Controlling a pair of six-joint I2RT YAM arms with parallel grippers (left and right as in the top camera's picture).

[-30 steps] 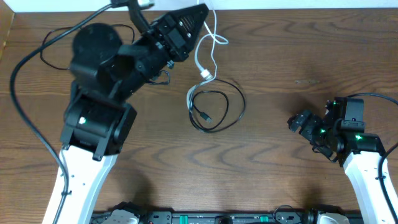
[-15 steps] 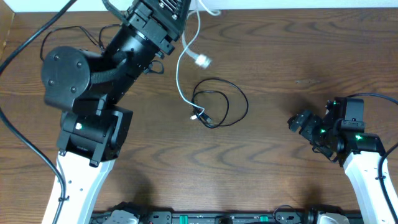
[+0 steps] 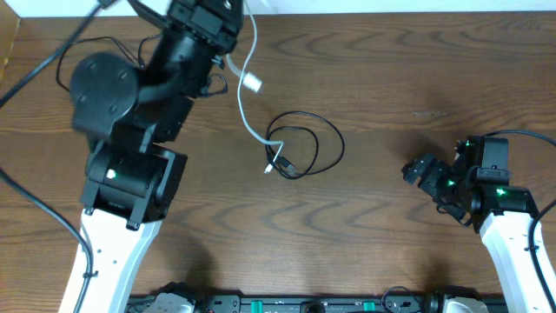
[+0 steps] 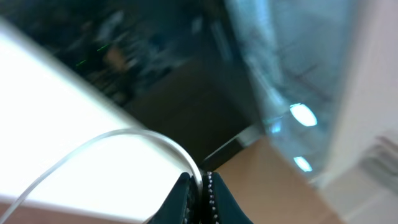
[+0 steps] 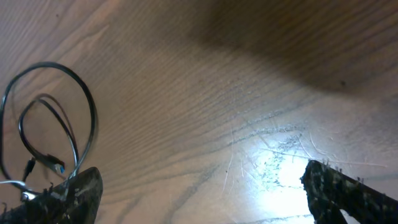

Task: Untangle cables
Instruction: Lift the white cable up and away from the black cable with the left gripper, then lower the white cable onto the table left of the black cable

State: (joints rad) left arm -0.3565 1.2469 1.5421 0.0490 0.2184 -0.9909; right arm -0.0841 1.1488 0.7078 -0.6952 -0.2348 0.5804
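I will move the white cable back and down to the table beside the black cable next with my left gripper, and then I will let go of it.
My left gripper is raised over the table's far edge, shut on the white cable. That cable hangs down from it, plug dangling, and its lower end runs into the black cable, which lies looped mid-table. In the left wrist view the fingers pinch the white cable, which arcs off to the left. My right gripper rests open near the right side, nothing between its fingers. The right wrist view shows the black cable coiled at the left, about level with the left fingertip.
Another thin black cable lies looped at the table's far left corner behind the left arm. The white wall edge runs along the back. The right arm's base stands at the right front.
The left arm has swung left and lifted, pulling the white cable's dangling plug left through the air. The black loop shifted slightly. The right arm has not moved.
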